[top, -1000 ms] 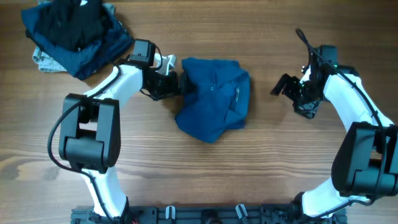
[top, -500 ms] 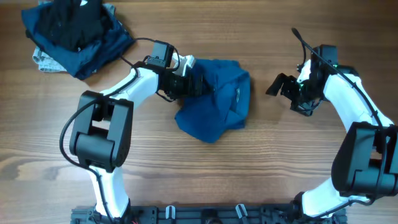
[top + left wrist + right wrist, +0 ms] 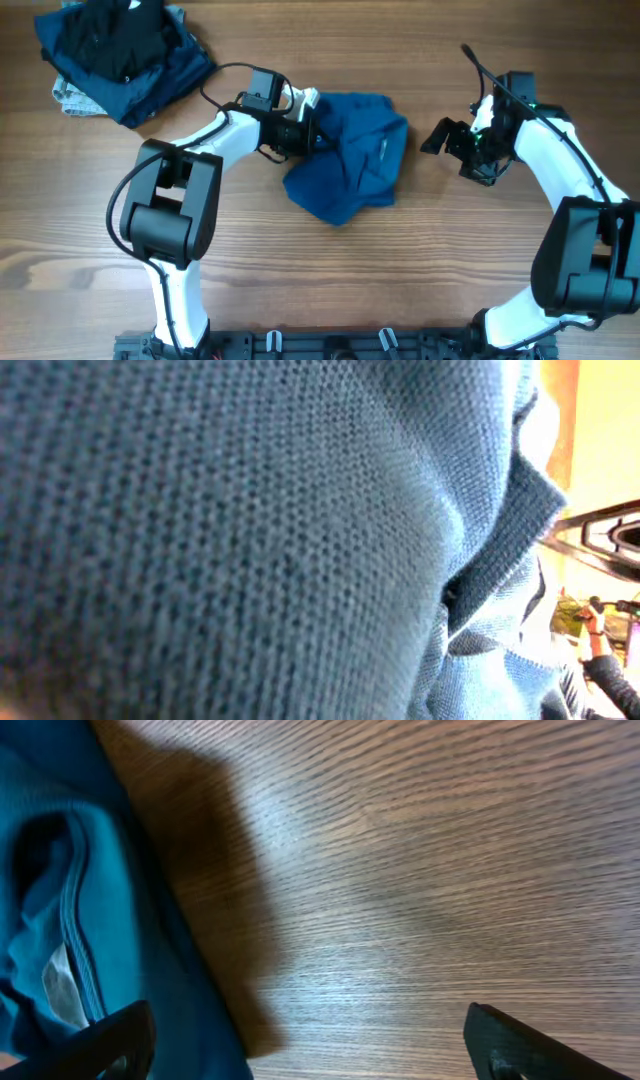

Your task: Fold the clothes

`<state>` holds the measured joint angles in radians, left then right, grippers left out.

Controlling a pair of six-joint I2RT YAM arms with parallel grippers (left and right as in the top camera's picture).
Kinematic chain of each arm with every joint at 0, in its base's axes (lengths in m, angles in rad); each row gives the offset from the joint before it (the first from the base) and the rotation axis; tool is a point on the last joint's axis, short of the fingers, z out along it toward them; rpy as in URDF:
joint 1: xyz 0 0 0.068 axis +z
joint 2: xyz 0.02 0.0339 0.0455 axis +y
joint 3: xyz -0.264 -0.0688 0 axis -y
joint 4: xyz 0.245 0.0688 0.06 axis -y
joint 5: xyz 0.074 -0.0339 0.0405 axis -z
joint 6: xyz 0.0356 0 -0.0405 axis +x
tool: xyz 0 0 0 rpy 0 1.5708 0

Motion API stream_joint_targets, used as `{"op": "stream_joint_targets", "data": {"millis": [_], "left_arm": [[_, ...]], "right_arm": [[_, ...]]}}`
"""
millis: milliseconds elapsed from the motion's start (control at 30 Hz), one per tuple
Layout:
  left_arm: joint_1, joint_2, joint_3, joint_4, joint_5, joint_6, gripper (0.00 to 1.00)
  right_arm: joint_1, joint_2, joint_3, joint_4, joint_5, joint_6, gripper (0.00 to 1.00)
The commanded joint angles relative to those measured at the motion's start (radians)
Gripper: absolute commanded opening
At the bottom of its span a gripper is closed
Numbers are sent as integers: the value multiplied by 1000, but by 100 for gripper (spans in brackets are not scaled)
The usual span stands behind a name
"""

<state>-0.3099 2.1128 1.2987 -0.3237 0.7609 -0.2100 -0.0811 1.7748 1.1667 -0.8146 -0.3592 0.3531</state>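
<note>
I will lift my left gripper next and carry the shirt's fold outward over the dark heap, to the left in the overhead view.
A crumpled blue shirt [image 3: 350,165] lies in the middle of the wooden table. My left gripper [image 3: 305,130] is at its upper left edge, shut on a fold of the fabric. Knitted blue cloth [image 3: 250,530] fills the left wrist view and hides the fingers. To the right of the shirt, my right gripper [image 3: 445,140] stands open, a short gap away, with nothing between its fingers. In the right wrist view the shirt's edge with a white label [image 3: 60,940] lies at the left, partly behind one dark fingertip [image 3: 115,1040]; bare wood lies between the jaws of the right gripper [image 3: 310,1050].
A heap of dark blue and black clothes [image 3: 120,50] sits at the table's far left corner, with a pale patterned piece [image 3: 70,98] under its left side. Both arm bases stand along the front edge.
My left gripper pushed right into the shirt's edge and shut on the fabric, nudging the shirt slightly right. My right gripper drifted a little left, still open.
</note>
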Motion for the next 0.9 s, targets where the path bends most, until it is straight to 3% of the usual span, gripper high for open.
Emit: {"op": "stream_joint_targets", "data": {"millis": [0,267,700,867], "left_arm": [[-6,10,56,14,-48,-6,4],[58,1,320,-9,-261,54,4],[283,1,575,18,-297,130,4],[344,1,689,10,-393,158,4]], "right_arm": [[5,5,5,-3,-16,-14,100],[5,5,5,-39,-11,-39,100],[5,5,5,-68,-1,-38,100],[5,5,5,-89,-1,-35,100]]}}
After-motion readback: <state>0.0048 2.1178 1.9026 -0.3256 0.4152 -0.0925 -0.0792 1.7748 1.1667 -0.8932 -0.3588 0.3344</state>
